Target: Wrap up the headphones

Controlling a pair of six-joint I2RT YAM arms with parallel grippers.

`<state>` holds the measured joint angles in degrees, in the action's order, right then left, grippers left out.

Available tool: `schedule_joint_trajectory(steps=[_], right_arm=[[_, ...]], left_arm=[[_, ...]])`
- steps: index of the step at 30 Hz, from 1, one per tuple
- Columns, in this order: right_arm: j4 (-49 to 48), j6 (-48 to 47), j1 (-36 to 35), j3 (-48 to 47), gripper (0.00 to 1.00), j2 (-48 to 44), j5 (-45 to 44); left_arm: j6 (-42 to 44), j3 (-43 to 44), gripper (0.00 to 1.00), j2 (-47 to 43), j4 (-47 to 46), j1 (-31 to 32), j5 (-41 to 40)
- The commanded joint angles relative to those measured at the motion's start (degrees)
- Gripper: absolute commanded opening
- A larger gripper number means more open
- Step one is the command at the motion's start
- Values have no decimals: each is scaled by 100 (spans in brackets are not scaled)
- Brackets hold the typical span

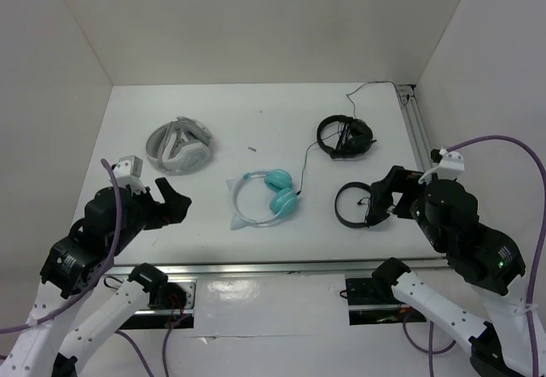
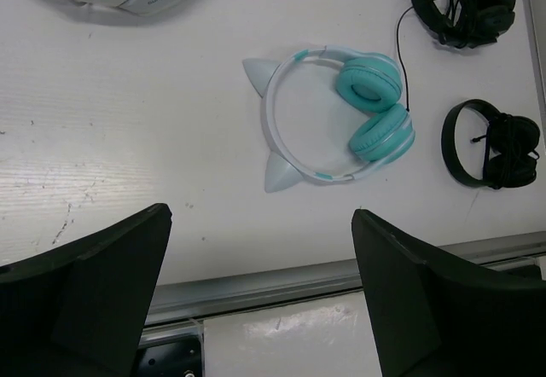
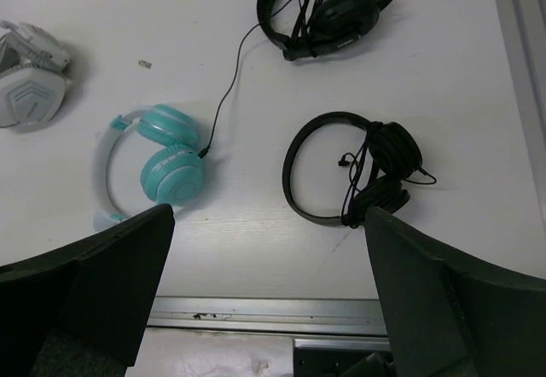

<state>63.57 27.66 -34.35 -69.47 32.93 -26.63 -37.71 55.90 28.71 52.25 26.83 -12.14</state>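
Note:
I should next move my left gripper down and to the right in the top view, onto the teal headphones' headband between the ear points. The headband is clear of their cups and cable [image 1: 304,165].
The teal headphones [image 1: 266,198] lie flat mid-table, pale headband with ear points to the left, teal cups to the right. They also show in the left wrist view [image 2: 341,117] and the right wrist view [image 3: 153,168]. Their thin black cable [image 1: 304,165] runs from the cups up toward the far black headphones. My left gripper [image 1: 171,202] is open and empty, hovering left of them near the front edge. My right gripper [image 1: 381,200] is open and empty, above the near black headphones, to the right.
Grey-white folded headphones [image 1: 180,146] lie at the back left. Black headphones [image 1: 345,136] lie at the back right, a second black pair [image 1: 354,205] nearer the front right. A metal rail [image 1: 290,268] runs along the front edge, another [image 1: 415,125] along the right side.

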Motion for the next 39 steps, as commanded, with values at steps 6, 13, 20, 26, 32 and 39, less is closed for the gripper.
schedule_joint_trajectory(steps=[6, 13, 20, 26, 32, 39], right_arm=[[-143, 64, -19, -119, 100, -128, -44], [-249, 64, -19, 126, 100, -129, 290], [-547, 11, -19, 311, 100, -181, 571], [-898, 64, -19, 689, 100, -313, 958], [-847, -102, -19, 689, 100, -313, 1178], [-732, -164, -19, 628, 100, -480, 1116]], left_arm=[[36, -9, 100, -42, -285, 15, 28], [98, -9, 100, 521, -285, 15, 89], [-200, -454, 100, 1337, -1136, 15, 1247], [-877, -1404, 100, 2532, -2689, 68, 1284], [-1063, -1354, 100, 4481, -3642, 463, 547], [-1063, -810, 100, 5740, -3653, 516, 2]])
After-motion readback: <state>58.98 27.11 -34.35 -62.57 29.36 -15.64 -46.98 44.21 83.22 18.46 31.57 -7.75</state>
